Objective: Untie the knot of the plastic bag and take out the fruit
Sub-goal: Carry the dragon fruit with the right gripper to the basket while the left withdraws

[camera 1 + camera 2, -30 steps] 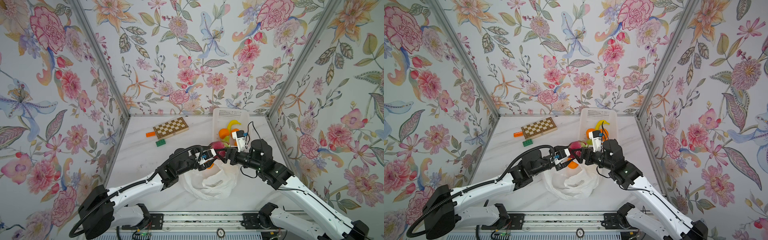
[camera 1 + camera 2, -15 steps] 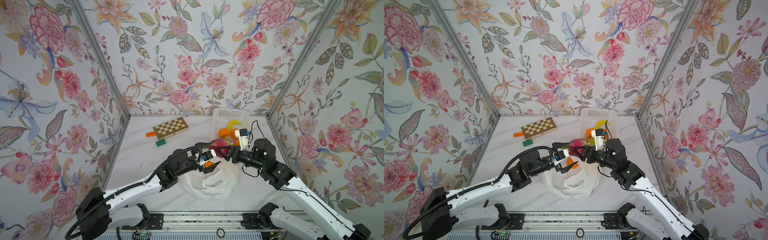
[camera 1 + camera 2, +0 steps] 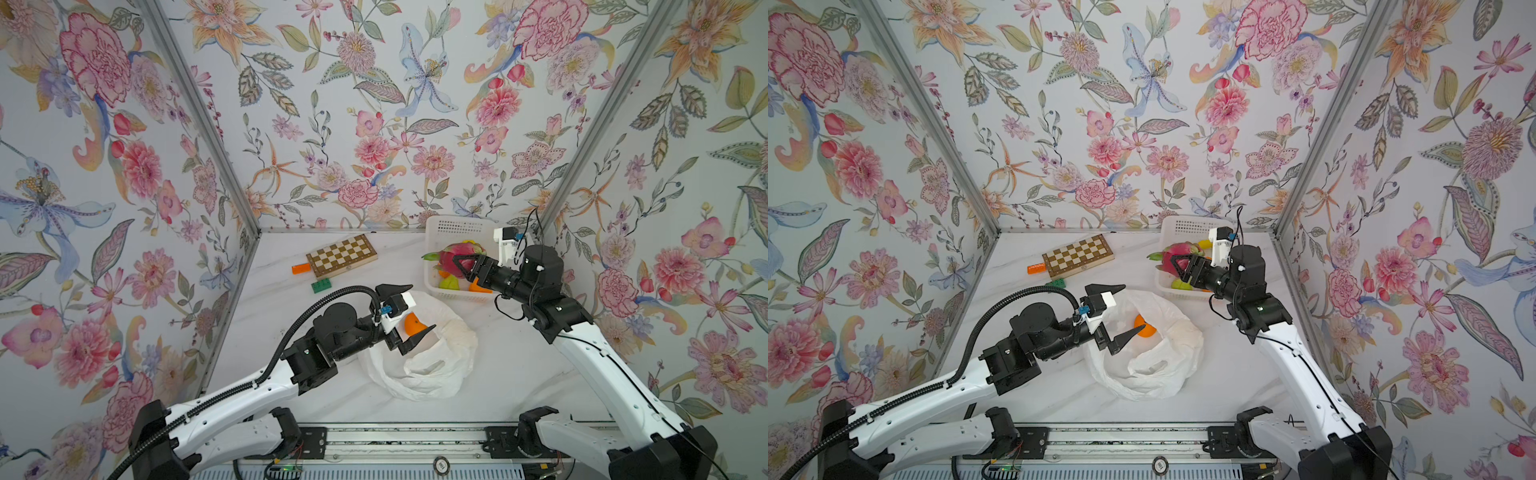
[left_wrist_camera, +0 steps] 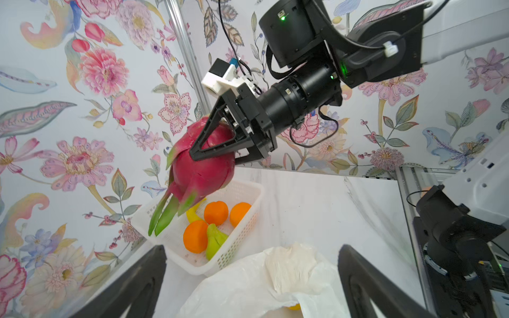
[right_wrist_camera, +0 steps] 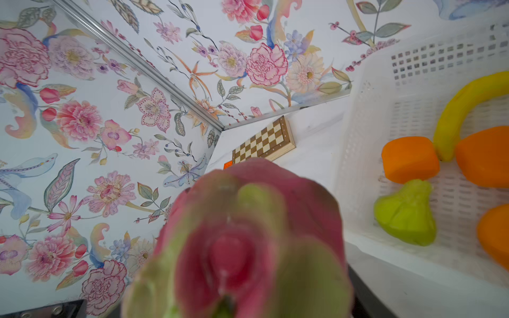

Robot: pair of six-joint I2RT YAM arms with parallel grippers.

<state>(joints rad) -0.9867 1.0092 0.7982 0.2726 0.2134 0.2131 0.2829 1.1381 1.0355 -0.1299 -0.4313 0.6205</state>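
Observation:
The bare bottom of the basket beside the banana is outward and below my right gripper, so I should move my right gripper outward and down and let go of the dragon fruit there.
The plastic bag lies slack at the middle of the table with its mouth open. No knot shows. An orange rests inside it, and a bit of a yellow fruit peeks out under a fold. My left gripper hangs open and empty over the bag's mouth. My right gripper is shut on the pink-red dragon fruit, held in the air above the white basket's near-left edge.
The white basket at the back right holds oranges, a green fruit and a banana. A chessboard, an orange block and a green block lie at the back left.
My left gripper opened, let go of the dragon fruit and drew back over the bag. My right gripper closed on the fruit and carried it to the basket.

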